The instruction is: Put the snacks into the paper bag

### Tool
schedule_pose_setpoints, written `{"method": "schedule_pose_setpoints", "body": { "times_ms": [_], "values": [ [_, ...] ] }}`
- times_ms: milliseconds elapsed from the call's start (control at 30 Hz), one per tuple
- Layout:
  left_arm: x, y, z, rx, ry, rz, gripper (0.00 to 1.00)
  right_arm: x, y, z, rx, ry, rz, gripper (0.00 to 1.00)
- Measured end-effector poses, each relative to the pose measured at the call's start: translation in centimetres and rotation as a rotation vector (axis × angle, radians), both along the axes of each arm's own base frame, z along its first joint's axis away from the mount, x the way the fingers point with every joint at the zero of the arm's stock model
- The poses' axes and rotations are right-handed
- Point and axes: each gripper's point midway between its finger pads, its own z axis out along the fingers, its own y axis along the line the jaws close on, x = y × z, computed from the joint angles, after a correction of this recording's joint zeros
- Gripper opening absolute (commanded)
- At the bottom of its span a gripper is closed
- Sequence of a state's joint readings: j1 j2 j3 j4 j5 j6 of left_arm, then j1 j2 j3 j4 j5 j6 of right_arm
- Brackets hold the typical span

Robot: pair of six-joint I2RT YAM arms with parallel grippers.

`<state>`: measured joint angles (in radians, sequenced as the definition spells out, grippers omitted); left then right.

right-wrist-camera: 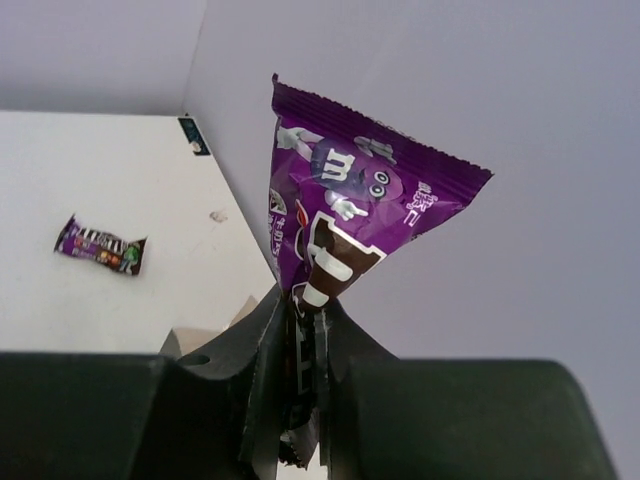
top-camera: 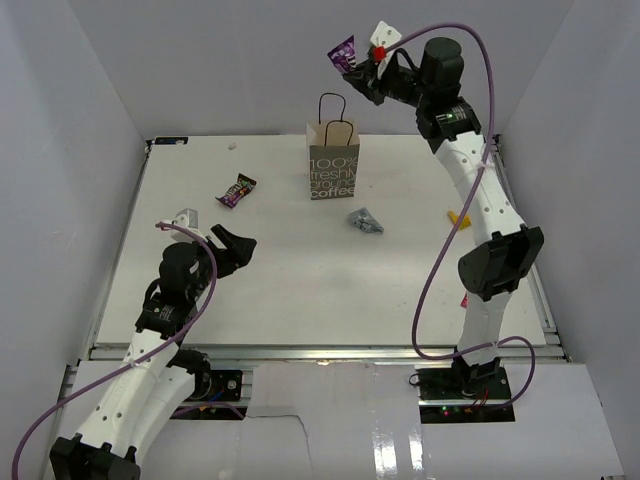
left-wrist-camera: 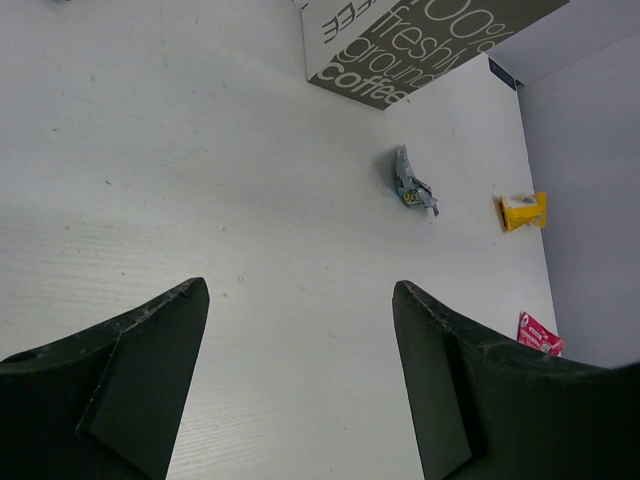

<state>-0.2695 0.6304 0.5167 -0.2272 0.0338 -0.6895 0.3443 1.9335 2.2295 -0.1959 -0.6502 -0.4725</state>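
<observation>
The packet goes across and down with my right gripper next for release. The bag's opening (top-camera: 332, 131) (right-wrist-camera: 200, 341) is below it and to its left in the top view.
The paper bag (top-camera: 333, 160) stands upright at the back middle of the table; it also shows in the left wrist view (left-wrist-camera: 420, 45). My right gripper (top-camera: 364, 72) is shut on a dark purple packet (top-camera: 344, 52) and holds it high above the bag; the right wrist view shows the packet (right-wrist-camera: 340, 210) pinched between the fingers (right-wrist-camera: 260, 330), with the bag's rim (right-wrist-camera: 178, 340) below. A second purple packet (top-camera: 237, 190) lies left of the bag. A silvery grey packet (top-camera: 365, 221), a yellow bar (top-camera: 459, 219) and a red packet (left-wrist-camera: 540, 333) lie to the right. My left gripper (top-camera: 240, 250) is open and empty.
White walls close in the table on three sides. The right arm (top-camera: 490, 220) stretches over the table's right side, above the yellow bar. The table's near edge (top-camera: 320, 350) runs behind both bases.
</observation>
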Motion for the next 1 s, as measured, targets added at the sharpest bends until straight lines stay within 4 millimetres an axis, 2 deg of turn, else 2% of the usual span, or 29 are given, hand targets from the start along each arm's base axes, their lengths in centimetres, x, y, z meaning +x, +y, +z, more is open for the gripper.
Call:
{"method": "schedule_pose_setpoints", "body": {
  "times_ms": [100, 267, 333, 400, 600, 733, 867, 1000],
  "values": [
    [-0.1, -0.1, 0.0, -0.004, 0.003, -0.004, 0.85, 2.4, 1.0, -1.1, 0.05, 0.022, -0.032, 0.08],
    [-0.2, -0.3, 0.0, -0.017, 0.009, -0.011, 0.85, 6.6, 2.8, -7.5, 0.069, 0.138, -0.06, 0.1],
    [-0.2, -0.4, -0.1, -0.023, 0.013, -0.013, 0.85, 7.5, 3.1, -10.0, 0.069, 0.193, -0.063, 0.11],
    [-0.3, -0.5, 0.0, -0.03, 0.016, -0.018, 0.85, 8.0, 3.3, -11.6, 0.071, 0.23, -0.064, 0.13],
    [-0.2, -0.8, -0.5, -0.036, 0.036, -0.028, 0.85, 7.8, 3.7, -12.4, 0.081, 0.251, -0.04, 0.23],
    [0.0, -1.0, -0.8, -0.036, 0.048, -0.038, 0.85, 7.3, 3.9, -14.0, 0.065, 0.284, -0.018, 0.41],
    [0.2, -1.3, -1.0, -0.038, 0.052, -0.047, 0.85, 7.0, 4.0, -15.4, 0.053, 0.315, -0.008, 0.47],
    [0.3, -1.3, -1.1, -0.038, 0.056, -0.049, 0.85, 7.1, 3.7, -15.4, 0.056, 0.318, -0.01, 0.49]
  ]
}}
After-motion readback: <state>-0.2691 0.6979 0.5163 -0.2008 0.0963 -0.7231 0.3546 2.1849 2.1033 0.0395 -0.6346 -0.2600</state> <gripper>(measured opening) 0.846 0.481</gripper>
